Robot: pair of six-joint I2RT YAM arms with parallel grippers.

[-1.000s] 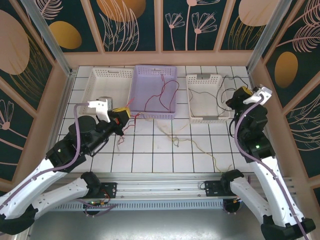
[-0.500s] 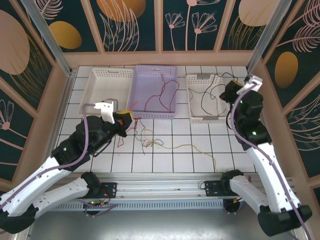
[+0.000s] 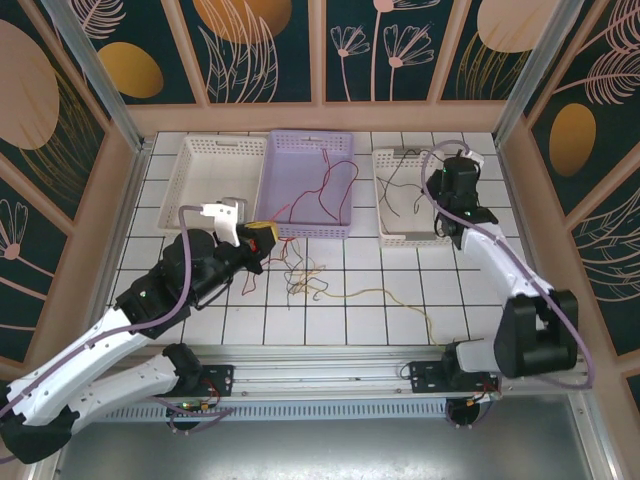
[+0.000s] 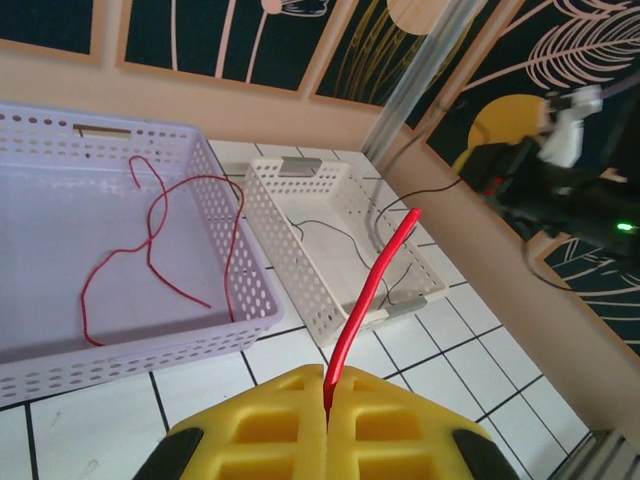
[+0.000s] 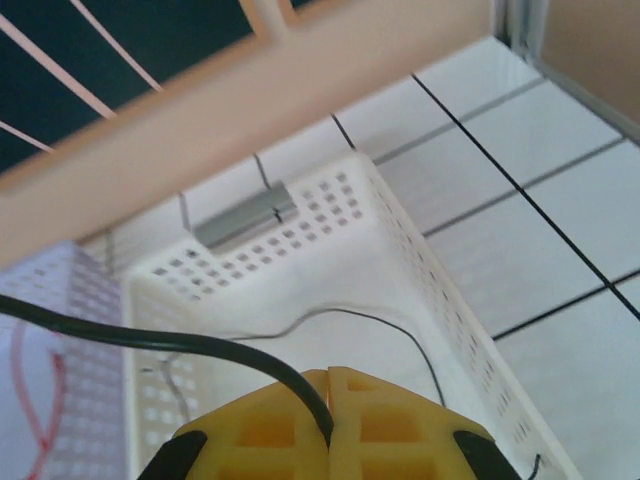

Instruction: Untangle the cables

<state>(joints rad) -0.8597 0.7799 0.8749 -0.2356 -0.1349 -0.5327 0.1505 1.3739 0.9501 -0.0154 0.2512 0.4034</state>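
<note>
The robot's right gripper should move down toward the bottom of the white basket, which is below it, and let go of the black cable there, because black wire is already inside.
My left gripper is shut on a red cable that sticks up from between its yellow pads. It hovers over the tiles just in front of the purple basket, where more red cable lies looped. A yellow cable trails across the floor from a small tangle of yellow and red wire. My right gripper is shut on a black cable above the right white basket, which holds thin black wire.
An empty white basket stands at the back left, beside the purple one. Wooden walls and aluminium posts close in the tiled floor on three sides. In the left wrist view the right arm hangs near the right wall.
My right gripper has swung left from the right wall to over the right white basket, bringing the black cable. The left gripper crept right, and the yellow cable's tangle gathered leftward.
</note>
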